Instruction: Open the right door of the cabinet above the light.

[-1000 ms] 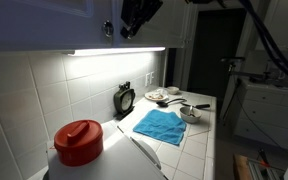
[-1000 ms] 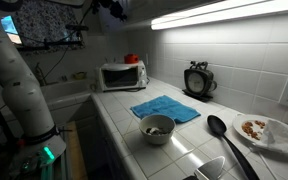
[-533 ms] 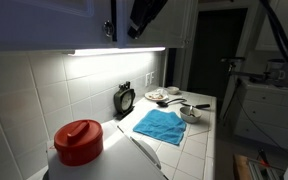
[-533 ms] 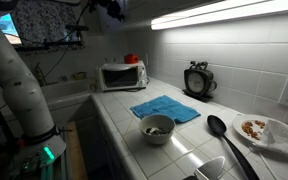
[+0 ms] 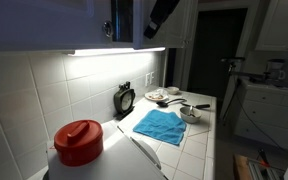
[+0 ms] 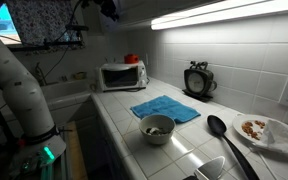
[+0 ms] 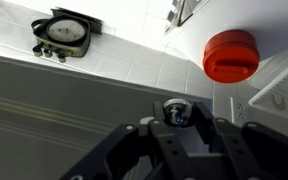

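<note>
My gripper swings away from the cabinet front next and lets go of the small round silver knob [image 7: 176, 112] between its fingers, since the door is only partly open.
The pale cabinet [image 5: 44, 20] hangs above the glowing strip light [image 5: 114, 50], which also shows in an exterior view [image 6: 224, 12]. The right door [image 5: 134, 25] stands swung partly out from the cabinet front. In the wrist view the door [image 7: 64, 110] fills the lower half as a grey panel. My gripper [image 5: 156, 18] is shut on the door's small round silver knob [image 7: 176, 112], which sits between the fingers [image 7: 177, 120]. The left door's knob [image 5: 108, 30] shows beside the opening. In an exterior view my gripper [image 6: 109, 8] is dark at the top edge.
On the tiled counter are a blue cloth [image 5: 159, 125], a black clock [image 5: 125, 98], a bowl [image 6: 158, 127], a black spoon [image 6: 219, 130], a plate [image 6: 264, 130] and a toaster oven [image 6: 121, 75] with a red-lidded container [image 5: 79, 140] on top. A dark doorway [image 5: 214, 55] lies beyond.
My gripper has moved out from the cabinet front, still shut on the knob. The right door has swung open with it.
</note>
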{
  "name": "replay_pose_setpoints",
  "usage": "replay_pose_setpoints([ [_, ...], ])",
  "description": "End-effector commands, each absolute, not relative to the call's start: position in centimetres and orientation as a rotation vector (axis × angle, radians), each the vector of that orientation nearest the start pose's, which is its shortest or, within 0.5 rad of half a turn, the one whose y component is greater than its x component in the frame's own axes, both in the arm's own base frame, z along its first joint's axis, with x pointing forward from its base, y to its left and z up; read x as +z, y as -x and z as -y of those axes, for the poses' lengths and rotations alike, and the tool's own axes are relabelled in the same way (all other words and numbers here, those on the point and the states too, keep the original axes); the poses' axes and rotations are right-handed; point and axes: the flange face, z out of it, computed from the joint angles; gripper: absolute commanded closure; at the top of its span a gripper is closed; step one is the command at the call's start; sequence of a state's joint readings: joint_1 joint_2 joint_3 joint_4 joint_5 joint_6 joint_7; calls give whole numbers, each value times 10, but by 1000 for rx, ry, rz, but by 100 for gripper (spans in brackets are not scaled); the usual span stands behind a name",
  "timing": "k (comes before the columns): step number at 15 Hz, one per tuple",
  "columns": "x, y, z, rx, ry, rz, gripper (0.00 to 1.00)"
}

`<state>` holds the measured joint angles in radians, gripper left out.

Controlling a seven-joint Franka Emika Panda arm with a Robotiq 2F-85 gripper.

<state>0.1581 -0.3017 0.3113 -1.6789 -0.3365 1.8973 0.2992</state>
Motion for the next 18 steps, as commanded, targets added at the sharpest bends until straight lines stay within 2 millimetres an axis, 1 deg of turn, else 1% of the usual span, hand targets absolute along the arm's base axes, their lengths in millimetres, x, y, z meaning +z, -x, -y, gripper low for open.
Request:
replay_pose_setpoints([
  [1,773,-385,-223,-957,3141,427,90],
  [7,777,-360,-207,-864,3117,595,90],
  [14,783,-332,-177,-732,3054,823,90],
  [18,786,-316,-162,-672,3042,906,90],
])
